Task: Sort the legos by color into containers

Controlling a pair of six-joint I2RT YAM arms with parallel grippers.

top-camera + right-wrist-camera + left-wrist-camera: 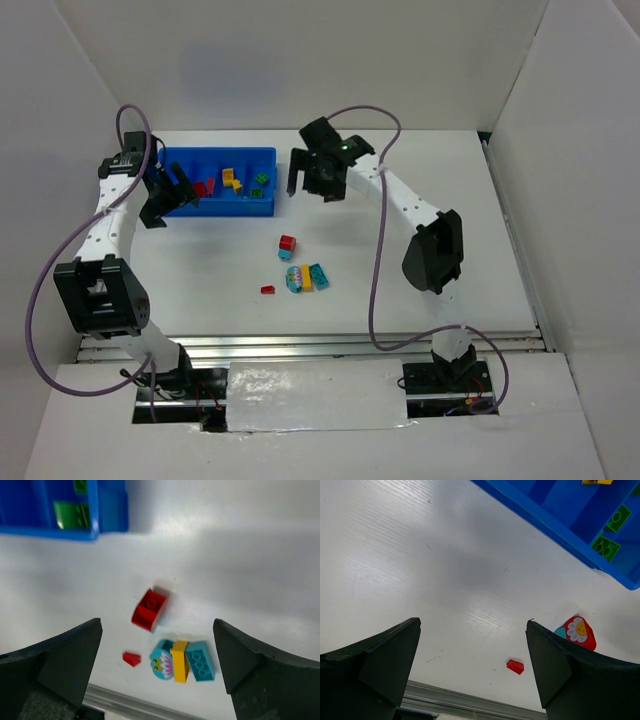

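My right gripper should next move back and down, with its fingers on either side of the red brick joined to a blue one.
The blue tray sits at the back left; its compartments hold red, yellow and green legos. On the table lie a red brick on a cyan piece, a small red piece, and a cluster of a cyan round piece, a yellow brick and a cyan brick. My left gripper is open and empty at the tray's left end. My right gripper is open and empty just right of the tray, above the table. The right wrist view shows the red brick and the cluster between its fingers.
White walls enclose the table on three sides. A metal rail runs along the near edge. The left wrist view shows the small red piece, a red flower-printed brick and the tray's wall.
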